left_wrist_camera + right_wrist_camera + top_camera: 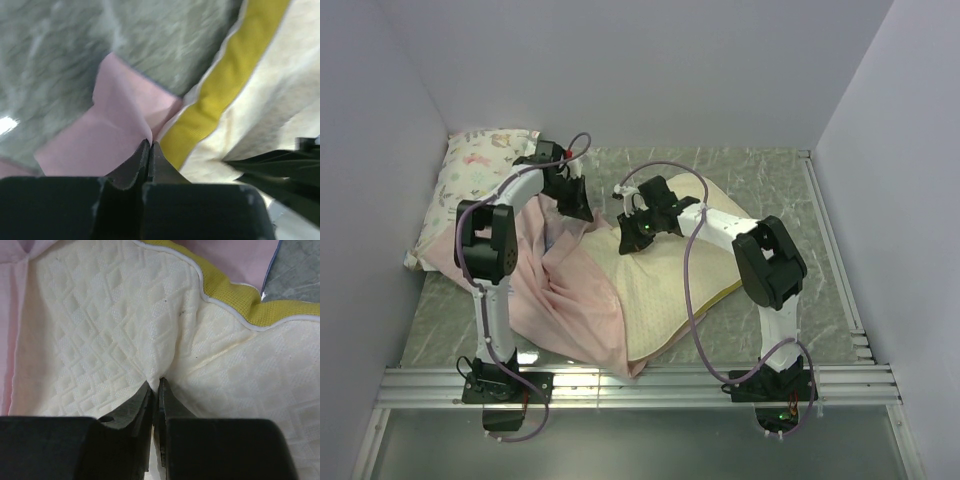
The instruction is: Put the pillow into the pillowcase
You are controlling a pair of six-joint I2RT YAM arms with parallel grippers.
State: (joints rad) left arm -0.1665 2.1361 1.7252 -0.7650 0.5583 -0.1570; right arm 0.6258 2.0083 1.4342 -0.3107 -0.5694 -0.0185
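The right gripper pulls outward and to the right in the top view next, toward the pillow's far end, and releases, since the pillow lies slanted.
The cream dimpled pillow [670, 290] lies mid-table, its left part under the pale pink pillowcase [570, 300]. My left gripper [576, 206] is at the pillow's far left corner. In the left wrist view it [150, 143] is shut on a fold of the pink pillowcase [110, 135], right beside the pillow's yellow side band [220, 85]. My right gripper [632, 233] is on the pillow's far edge. In the right wrist view it [156, 382] is shut on a pinch of the pillow's cream cover [100, 325]; the yellow band [280, 315] and pink fabric [225, 260] lie beyond.
A smaller white pillow with animal-and-flower print [480, 165] lies at the back left against the wall. The grey marbled table [770, 180] is walled on three sides. A metal rail [650, 385] runs along the front edge by the arm bases.
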